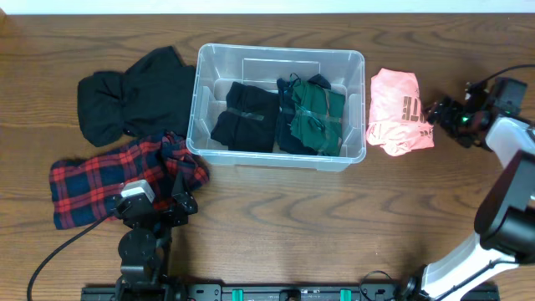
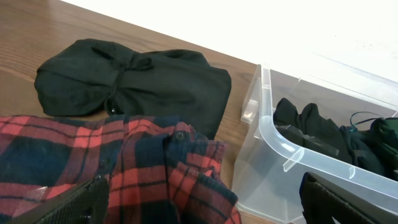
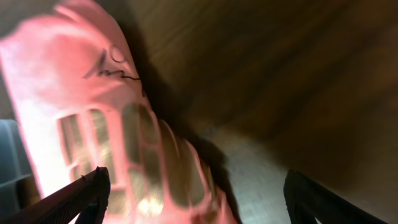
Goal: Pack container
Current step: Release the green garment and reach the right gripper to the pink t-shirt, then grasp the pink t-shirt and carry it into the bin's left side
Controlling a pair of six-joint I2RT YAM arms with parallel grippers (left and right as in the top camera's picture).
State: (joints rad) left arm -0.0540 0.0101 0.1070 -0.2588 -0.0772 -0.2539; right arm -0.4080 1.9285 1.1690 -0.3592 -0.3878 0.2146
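The pink shirt's printed edge is beside my right gripper, to its left in the overhead view. My right gripper needs to slide its open fingers onto it next and close.
The clear plastic container stands at the table's middle and holds a folded black garment and a dark green one. Its corner shows in the left wrist view. My left gripper is open over the red plaid shirt, which fills the lower left of the left wrist view. My right gripper is open at the right edge of the pink shirt, which lies right of the container and looks blurred in the right wrist view.
A black garment lies left of the container, behind the plaid shirt, and shows in the left wrist view. Bare wooden table lies in front of the container.
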